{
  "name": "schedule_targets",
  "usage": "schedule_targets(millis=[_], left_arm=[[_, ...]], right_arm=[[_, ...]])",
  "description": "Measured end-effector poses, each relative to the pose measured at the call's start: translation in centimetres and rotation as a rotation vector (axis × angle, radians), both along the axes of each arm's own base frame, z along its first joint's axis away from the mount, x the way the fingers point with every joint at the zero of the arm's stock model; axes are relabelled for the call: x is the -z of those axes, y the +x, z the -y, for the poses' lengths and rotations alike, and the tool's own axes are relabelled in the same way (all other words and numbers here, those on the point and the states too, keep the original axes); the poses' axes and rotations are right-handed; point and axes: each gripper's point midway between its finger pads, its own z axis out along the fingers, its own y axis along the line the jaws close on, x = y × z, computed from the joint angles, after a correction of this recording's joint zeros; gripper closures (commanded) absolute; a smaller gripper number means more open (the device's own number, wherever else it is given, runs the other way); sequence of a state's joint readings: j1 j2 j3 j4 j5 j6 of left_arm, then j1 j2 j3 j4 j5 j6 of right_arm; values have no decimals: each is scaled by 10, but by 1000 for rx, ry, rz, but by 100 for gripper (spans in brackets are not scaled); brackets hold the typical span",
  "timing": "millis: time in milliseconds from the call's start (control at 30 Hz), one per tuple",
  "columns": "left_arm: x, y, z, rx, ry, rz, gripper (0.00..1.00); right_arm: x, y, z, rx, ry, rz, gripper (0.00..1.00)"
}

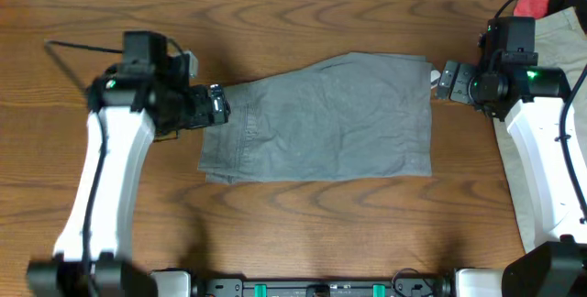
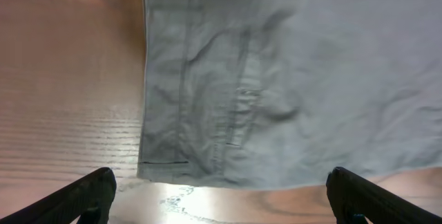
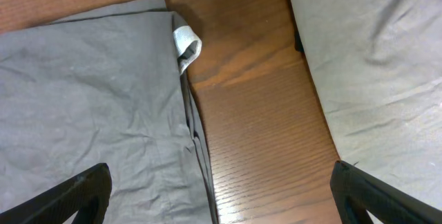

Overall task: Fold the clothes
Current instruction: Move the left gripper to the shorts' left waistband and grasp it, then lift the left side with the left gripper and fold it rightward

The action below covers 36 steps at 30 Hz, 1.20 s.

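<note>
Next, my left gripper will shift across and down onto the grey shorts' side edge [image 1: 211, 144] [image 2: 146, 124], which borders bare wood and lies below, to the left in its wrist view.
The grey shorts [image 1: 326, 118] lie folded flat mid-table. They show in the left wrist view [image 2: 290, 79] and in the right wrist view [image 3: 90, 106], where a white label is turned out at the corner. My left gripper [image 1: 218, 104] is open and empty at the shorts' left edge; its fingers [image 2: 221, 200] hang over bare wood just off the hem. My right gripper [image 1: 447, 79] is open and empty beside the shorts' upper right corner, its fingers [image 3: 221, 196] spanning the shorts' edge and bare wood. The beige shorts [image 1: 564, 49] lie at the right edge, partly under my right arm, and show in the right wrist view [image 3: 373, 65].
A red object [image 1: 532, 5] sits at the far right corner by the beige shorts. A thin dark cable [image 1: 83, 48] loops out from my left arm above the table at the upper left. The table's front edge [image 1: 303, 274] holds the arm bases.
</note>
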<state>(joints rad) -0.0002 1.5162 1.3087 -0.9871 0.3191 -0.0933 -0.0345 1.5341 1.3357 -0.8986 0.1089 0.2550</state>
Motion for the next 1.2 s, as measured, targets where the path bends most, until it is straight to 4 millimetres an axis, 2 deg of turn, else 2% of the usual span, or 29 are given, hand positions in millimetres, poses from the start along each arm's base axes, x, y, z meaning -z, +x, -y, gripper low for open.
schedule_targets(millis=[100,233,467,1033,1200], left_arm=[[31,9,-2,12,13,-71,2],[62,22,-7,9,17,-117,2],[102,20,-15,5,15,-226,2],[141,8,-5,98,-38,-304,2],[145,9,-5,107,-37,-306,2]], right_arm=[[0,0,0,0,0,0,1],[0,0,0,0,0,0,1],[0,0,0,0,0,0,1],[0,0,0,0,0,0,1],[0,0,0,0,0,0,1]])
